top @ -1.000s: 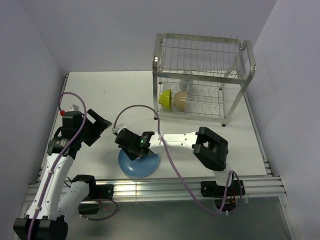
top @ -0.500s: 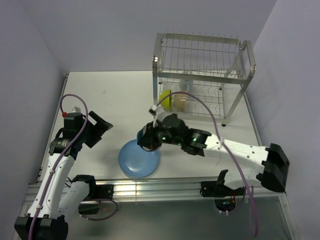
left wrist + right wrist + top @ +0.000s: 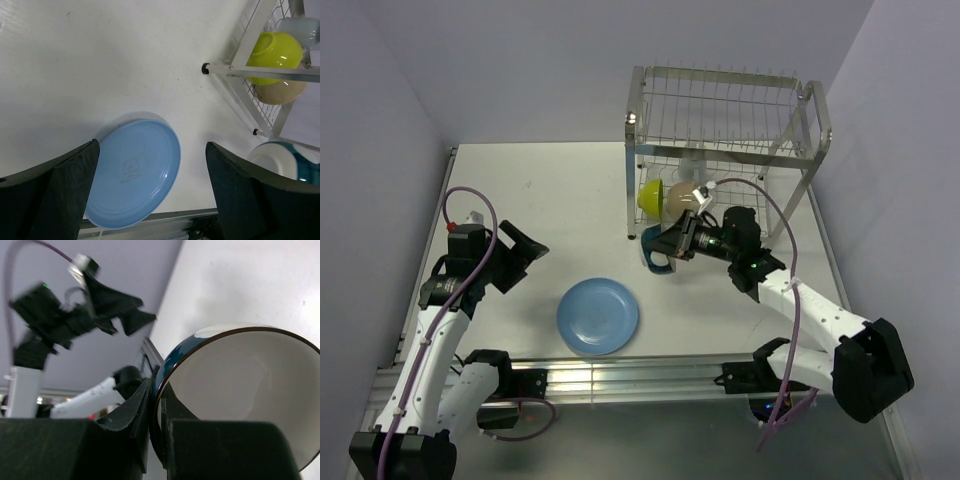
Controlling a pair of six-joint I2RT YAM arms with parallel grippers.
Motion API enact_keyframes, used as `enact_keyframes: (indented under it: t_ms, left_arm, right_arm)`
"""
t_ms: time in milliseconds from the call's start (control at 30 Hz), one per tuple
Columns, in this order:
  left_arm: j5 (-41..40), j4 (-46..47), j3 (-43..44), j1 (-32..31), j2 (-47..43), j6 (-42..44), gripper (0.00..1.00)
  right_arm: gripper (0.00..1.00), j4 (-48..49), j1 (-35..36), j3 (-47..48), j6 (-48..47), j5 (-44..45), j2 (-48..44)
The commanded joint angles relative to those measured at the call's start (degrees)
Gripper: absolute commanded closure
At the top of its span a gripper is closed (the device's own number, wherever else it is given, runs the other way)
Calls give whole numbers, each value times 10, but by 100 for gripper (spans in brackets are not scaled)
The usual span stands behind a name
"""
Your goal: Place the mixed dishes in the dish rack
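Observation:
I should move my right gripper outward onto the free space on the dish rack's lower shelf beside the cream bowl [image 3: 682,202], to its right in the top view.
My right gripper [image 3: 672,246] is shut on the rim of the dark bowl with white inside [image 3: 656,250] and holds it on edge in front of the dish rack [image 3: 725,150]; the bowl fills the right wrist view [image 3: 240,400]. The blue plate [image 3: 598,316] lies flat on the table near the front edge and shows in the left wrist view [image 3: 132,172]. The lime-green bowl [image 3: 651,195] and the cream bowl [image 3: 682,202] stand on the rack's lower shelf, with the pale mug [image 3: 693,172] behind them. My left gripper [image 3: 525,248] is open and empty, left of the plate.
The rack's front left leg [image 3: 205,68] stands on the table just left of the held bowl. White walls close in the table on the left and right. The aluminium rail [image 3: 620,370] runs along the front edge.
My right arm has lifted the dark bowl off the blue plate and carried it back and right to the rack's front. The left arm has barely moved.

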Motion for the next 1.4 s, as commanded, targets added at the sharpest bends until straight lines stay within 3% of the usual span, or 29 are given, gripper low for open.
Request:
enact_keyframes:
  t_ms: [0,167,233,600,867,1367]
  left_arm:
    - [14,25,4,3,4,15,6]
    - [11,21,9,4,8,24,6]
    - [7,20,11,4,9,27,6]
    - [14,34,-3,5,16,34,6]
    - [25,55,-21,5,23,36,6]
    - [46,84,-37,7,38,39,7]
  right_arm:
    - [100,140,-61,-16,72,-88,-19]
    - [100,350,-177,-65,199,-171,44]
    - [100,368,-197,-64,207,-185,72]
    - [100,425,-271,-10,215,-209,188]
    - [100,428,-286,27,207,-210,241]
    - [100,417,-317,48,208,-200,214]
